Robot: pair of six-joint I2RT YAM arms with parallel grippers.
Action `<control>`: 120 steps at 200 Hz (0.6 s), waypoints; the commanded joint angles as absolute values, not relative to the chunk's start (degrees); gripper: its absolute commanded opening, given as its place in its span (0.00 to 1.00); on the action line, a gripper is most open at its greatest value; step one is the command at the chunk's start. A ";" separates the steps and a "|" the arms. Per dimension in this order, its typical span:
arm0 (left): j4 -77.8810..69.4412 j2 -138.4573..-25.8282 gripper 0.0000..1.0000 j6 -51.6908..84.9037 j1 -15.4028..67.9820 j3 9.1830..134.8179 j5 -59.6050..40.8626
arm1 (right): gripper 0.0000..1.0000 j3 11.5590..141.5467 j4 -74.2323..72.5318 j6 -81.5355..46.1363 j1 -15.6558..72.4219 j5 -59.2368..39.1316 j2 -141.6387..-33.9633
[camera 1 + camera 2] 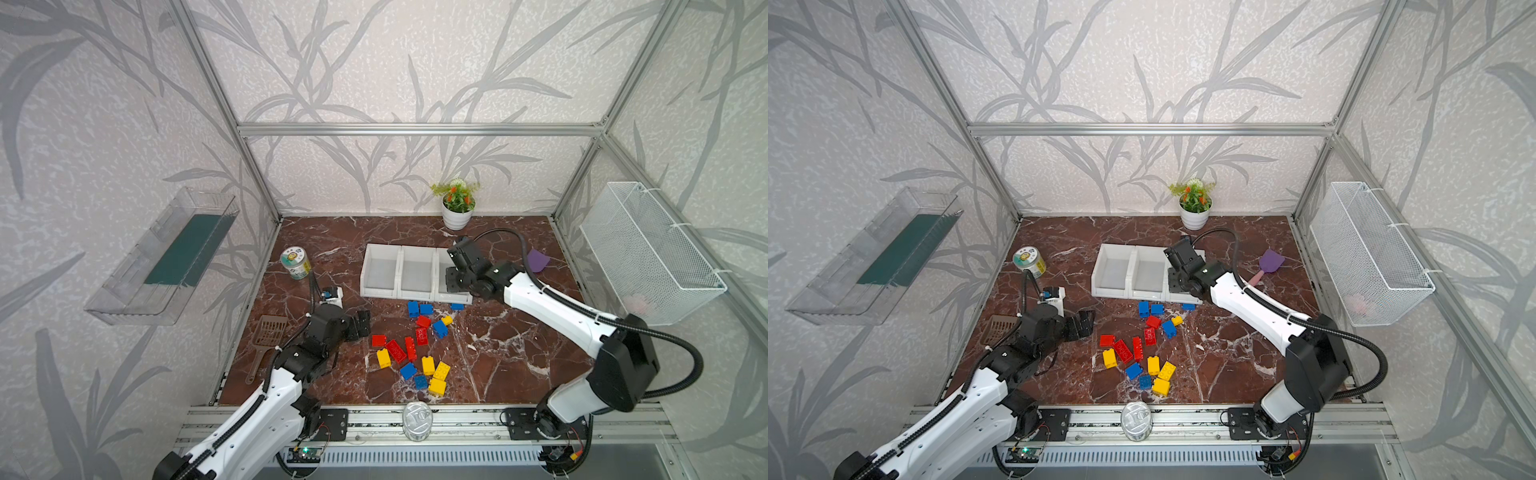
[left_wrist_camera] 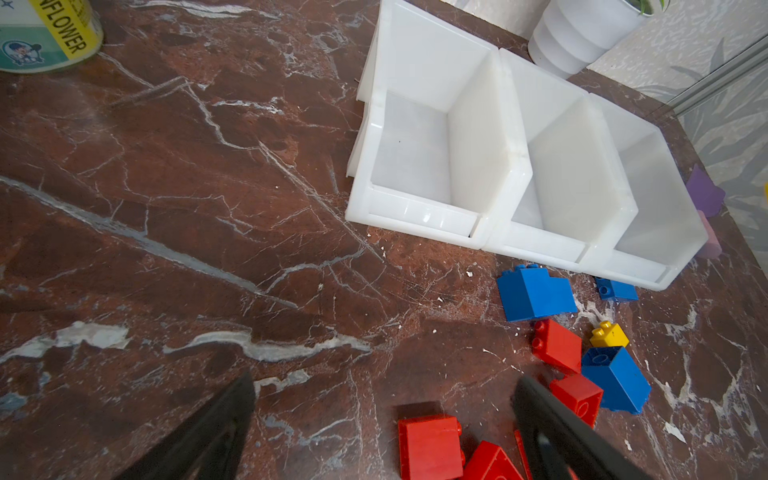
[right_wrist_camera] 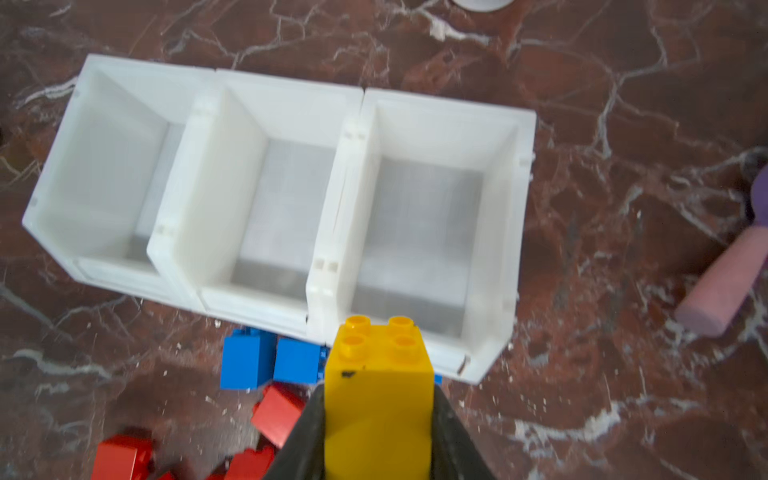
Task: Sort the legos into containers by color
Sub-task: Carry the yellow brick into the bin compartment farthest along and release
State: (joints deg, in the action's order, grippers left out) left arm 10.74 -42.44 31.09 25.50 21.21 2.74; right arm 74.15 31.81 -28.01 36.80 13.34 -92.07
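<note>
Next, my right gripper moves outward and down into the container nearest the purple scoop (image 3: 409, 276) and releases the yellow lego, since it hangs over the low front.
Three joined white containers (image 1: 380, 291) (image 1: 1108, 293) (image 2: 419, 214) (image 3: 249, 307) stand mid-table, and all look empty. In both top views red, blue and yellow legos (image 1: 395, 350) (image 1: 1122, 350) lie scattered in front of them. My right gripper (image 1: 453, 287) (image 1: 1175, 284) (image 3: 377, 395) hangs over the low front of the right-hand container, shut on a yellow lego (image 3: 376, 374) with its studs pointing away from the wrist. My left gripper (image 1: 361, 326) (image 1: 1084, 324) (image 2: 384, 386) is wide open above the table at the left edge of the pile. A red lego (image 2: 430, 446) lies below its fingers.
A labelled jar (image 1: 295, 263) stands at the left and a potted plant (image 1: 457, 208) at the back. A purple scoop (image 1: 539, 259) lies right of the containers and a brown scoop (image 1: 270, 332) by the left arm. A can (image 1: 417, 419) lies on the front rail.
</note>
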 commanded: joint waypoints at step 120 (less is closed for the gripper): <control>13.21 -43.39 0.99 33.41 28.69 20.35 4.08 | 0.64 80.72 34.62 -24.83 32.43 8.26 -102.54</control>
State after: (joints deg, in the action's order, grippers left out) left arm 11.55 -43.07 32.56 27.55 20.40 2.90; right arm 79.02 32.91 -25.21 32.62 8.60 -105.06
